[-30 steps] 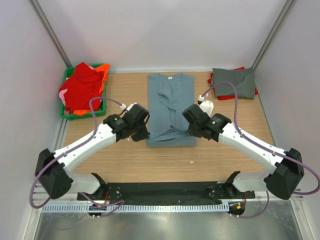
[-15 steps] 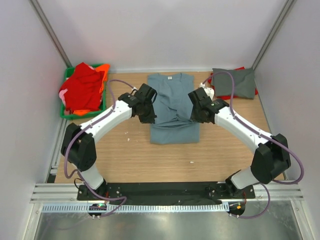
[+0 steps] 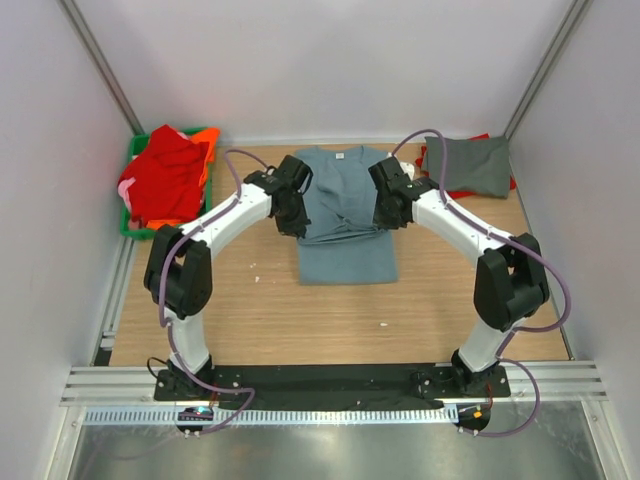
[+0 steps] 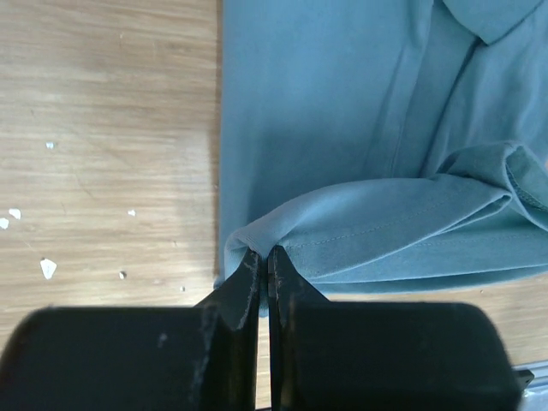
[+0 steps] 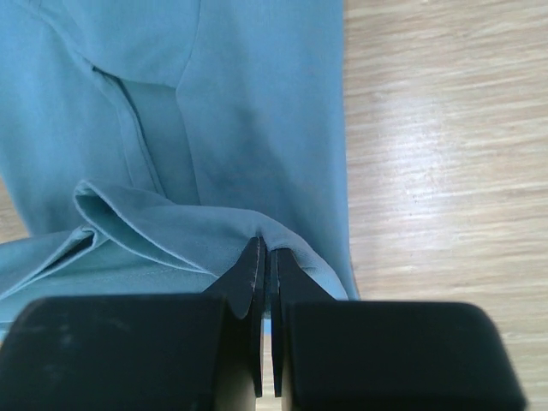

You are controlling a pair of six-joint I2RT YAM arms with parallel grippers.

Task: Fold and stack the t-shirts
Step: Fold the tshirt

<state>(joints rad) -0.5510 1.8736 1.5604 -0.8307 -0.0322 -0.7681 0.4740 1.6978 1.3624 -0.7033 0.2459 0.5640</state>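
I need to pull the hem corner in my right gripper slightly outward along the shirt's side edge (image 5: pixel 339 224) next and let it go there, because it is already in line with the shirt's side edge.
The dusty blue-grey t-shirt (image 3: pixel 345 215) lies lengthwise at the table's middle back, collar at the far end. My left gripper (image 3: pixel 297 222) is shut on its left hem corner (image 4: pixel 257 238). My right gripper (image 3: pixel 386 218) is shut on its right hem corner (image 5: pixel 270 231). Both hold the lower hem lifted and folded over the shirt's middle. A darker grey t-shirt (image 3: pixel 470 165) lies folded at the back right on a red one (image 3: pixel 424 158). Red and orange t-shirts (image 3: pixel 165 175) are piled at the back left.
A green plastic crate (image 3: pixel 133 228) holds the red and orange pile at the back left. Bare wooden table (image 3: pixel 330 320) lies in front of the shirt. White walls close in the back and both sides.
Both grippers have carried the shirt's bottom hem away from me toward the collar. The fold has moved from the near edge to the shirt's middle, and both arms are stretched further out.
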